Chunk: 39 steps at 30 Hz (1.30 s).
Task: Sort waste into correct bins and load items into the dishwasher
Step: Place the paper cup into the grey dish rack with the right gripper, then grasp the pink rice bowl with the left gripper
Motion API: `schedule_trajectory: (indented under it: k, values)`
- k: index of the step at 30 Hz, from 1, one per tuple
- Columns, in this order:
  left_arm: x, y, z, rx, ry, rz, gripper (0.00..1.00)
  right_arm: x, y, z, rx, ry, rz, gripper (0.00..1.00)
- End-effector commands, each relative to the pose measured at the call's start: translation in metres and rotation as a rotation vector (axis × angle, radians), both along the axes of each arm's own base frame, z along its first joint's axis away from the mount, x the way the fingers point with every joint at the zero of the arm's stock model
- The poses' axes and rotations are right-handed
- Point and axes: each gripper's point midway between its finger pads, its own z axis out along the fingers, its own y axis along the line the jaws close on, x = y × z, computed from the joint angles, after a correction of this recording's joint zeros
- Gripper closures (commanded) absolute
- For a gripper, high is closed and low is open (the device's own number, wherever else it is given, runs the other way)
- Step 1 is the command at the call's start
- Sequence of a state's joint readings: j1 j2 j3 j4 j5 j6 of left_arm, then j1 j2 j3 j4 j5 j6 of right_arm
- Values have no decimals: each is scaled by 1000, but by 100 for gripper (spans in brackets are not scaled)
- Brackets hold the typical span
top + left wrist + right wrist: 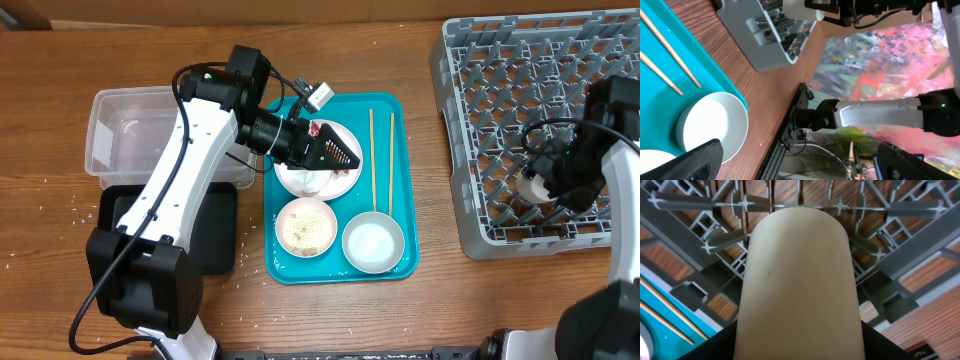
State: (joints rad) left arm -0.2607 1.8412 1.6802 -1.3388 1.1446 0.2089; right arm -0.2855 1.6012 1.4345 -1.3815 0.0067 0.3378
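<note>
I need to tip my left gripper downward next and lower it back to the rim of the pink bowl with rice, beside the empty bowl.
My left gripper [345,152] [802,165] hangs open over the round white plate [308,186] on the teal tray [402,112]. A bit of the red-and-white wrapper [314,128] shows on the plate beside it. Nothing sits between its fingers [695,160]. A bowl of pale rice-like crumbs [307,227], an empty white bowl [373,243] [710,125] and two chopsticks [371,150] [670,65] also lie on the tray. Down in the grey dish rack [520,70] [700,245], my right gripper [548,185] [800,350] has its fingers [720,345] against both sides of the white cup [537,186] [800,280].
A clear plastic tub [130,130] stands at the left, with a black tray [215,240] just in front of it under my left arm. Pale crumbs [60,200] are scattered on the wooden table at the far left.
</note>
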Motion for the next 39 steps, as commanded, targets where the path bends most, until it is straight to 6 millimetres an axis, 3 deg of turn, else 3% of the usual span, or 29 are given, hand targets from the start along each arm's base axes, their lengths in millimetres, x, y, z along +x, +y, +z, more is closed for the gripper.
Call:
schedule_trajectory:
  k: [1,4,8,13,16,18,21,25,30,33,39]
  values:
    - [1,4,7,25,-41,11,0,9,-2,6,-7,-34,-8,19]
    - [2,5,5,39,-45,13,0,21,-2,8,2,-87,-8,0]
    - [2,5,5,39,-45,13,3,33,11,20,77,-146,12,0]
    - [-2,11,-1,104,-17,25,24,38,39,60,205,-259,114,0]
    - [-3,27,-22,312,17,86,29,35,59,92,274,-363,165,0]
    - [-3,45,-42,539,35,169,31,28,73,113,322,-434,191,0]
    - [-6,65,-66,854,23,274,32,12,82,132,333,-479,208,0]
    - [-14,68,-92,1072,3,380,34,-7,87,139,334,-475,210,0]
    - [-25,41,-135,1060,40,442,46,-24,93,135,345,-425,251,0]
    - [-23,38,-154,1045,77,513,53,-27,94,133,345,-412,272,0]
    - [-20,24,-167,968,101,538,56,-28,94,133,344,-411,278,0]
